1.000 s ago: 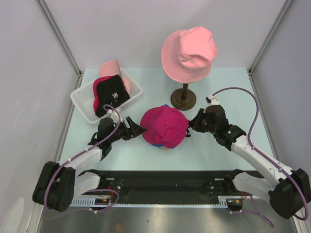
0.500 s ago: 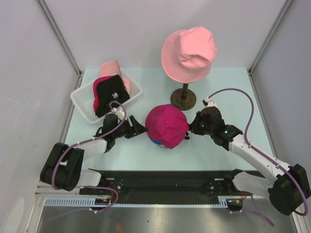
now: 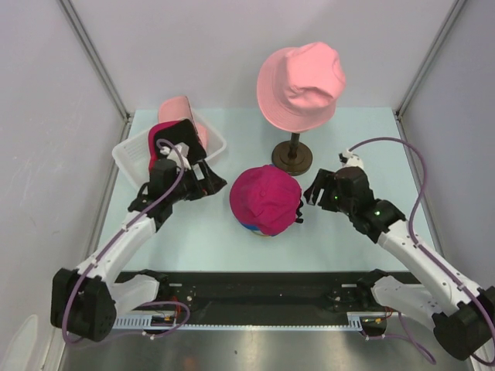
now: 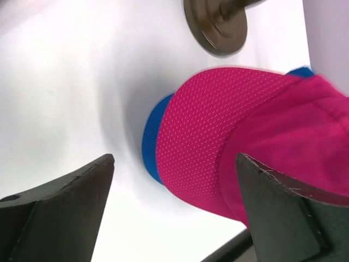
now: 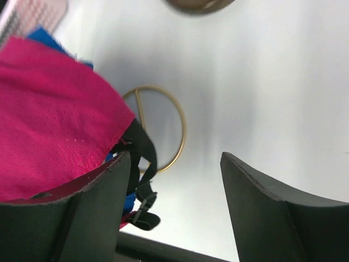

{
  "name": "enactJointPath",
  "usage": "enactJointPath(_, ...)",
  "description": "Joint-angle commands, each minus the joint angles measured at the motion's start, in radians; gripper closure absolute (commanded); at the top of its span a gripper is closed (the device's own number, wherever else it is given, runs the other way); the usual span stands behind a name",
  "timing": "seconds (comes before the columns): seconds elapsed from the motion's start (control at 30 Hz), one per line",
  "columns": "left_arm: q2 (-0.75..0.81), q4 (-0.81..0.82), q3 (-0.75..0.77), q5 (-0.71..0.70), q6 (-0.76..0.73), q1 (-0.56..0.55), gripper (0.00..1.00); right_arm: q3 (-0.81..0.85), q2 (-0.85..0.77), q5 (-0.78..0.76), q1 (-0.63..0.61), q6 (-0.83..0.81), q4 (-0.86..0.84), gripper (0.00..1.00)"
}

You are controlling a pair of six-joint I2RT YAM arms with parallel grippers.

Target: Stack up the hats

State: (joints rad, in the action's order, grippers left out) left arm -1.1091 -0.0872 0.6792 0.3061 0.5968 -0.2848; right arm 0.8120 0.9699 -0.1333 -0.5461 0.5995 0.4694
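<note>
Next, my left gripper moves outward over the basket and onto the dark cap's edge by the light-pink cap, since the dark cap still sits off the stack.
A magenta cap (image 3: pixel 265 199) lies on top of a blue cap (image 3: pixel 249 226) in the middle of the table. Only the blue edge (image 4: pixel 150 143) shows beneath the magenta fabric (image 4: pixel 218 131). My left gripper (image 3: pixel 217 183) stands open a short way left of the stack, touching nothing. My right gripper (image 3: pixel 308 196) is open just right of the stack, beside the magenta cap's black strap (image 5: pixel 139 155). A dark and magenta cap (image 3: pixel 174 148) and a light-pink cap (image 3: pixel 179 107) sit in the basket. The salmon bucket hat (image 3: pixel 300 83) rests on a stand.
The white slatted basket (image 3: pixel 126 160) stands at the back left, close behind my left arm. The stand's dark round base (image 3: pixel 292 158) is just behind the stack. A thin gold ring (image 5: pixel 173 124) lies flat on the table by the strap.
The right gripper has opened and let go of the magenta cap. The left gripper has opened wider and pulled back left toward the basket. The stack stays in place.
</note>
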Motion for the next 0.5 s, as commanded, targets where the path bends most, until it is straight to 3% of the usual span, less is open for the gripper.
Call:
enactJointPath(0.0,0.089,-0.238,0.135,-0.148,-0.068,0.01,0.0,0.081,-0.098,-0.095,0.041,-0.027,0.098,0.28)
enactJointPath(0.23,0.089,-0.431,0.341,-0.439,-0.182,0.013,0.0,0.09,-0.194,-0.198,0.049,-0.069,0.057,0.28)
enactJointPath(0.37,-0.018,-0.459,0.457,-0.608,-0.265,0.016,0.0,0.05,-0.211,-0.149,0.04,-0.089,-0.043,0.28)
enactJointPath(0.47,-0.109,-0.476,0.546,-0.631,-0.314,0.032,0.0,0.029,-0.208,-0.147,0.038,-0.029,-0.089,0.28)
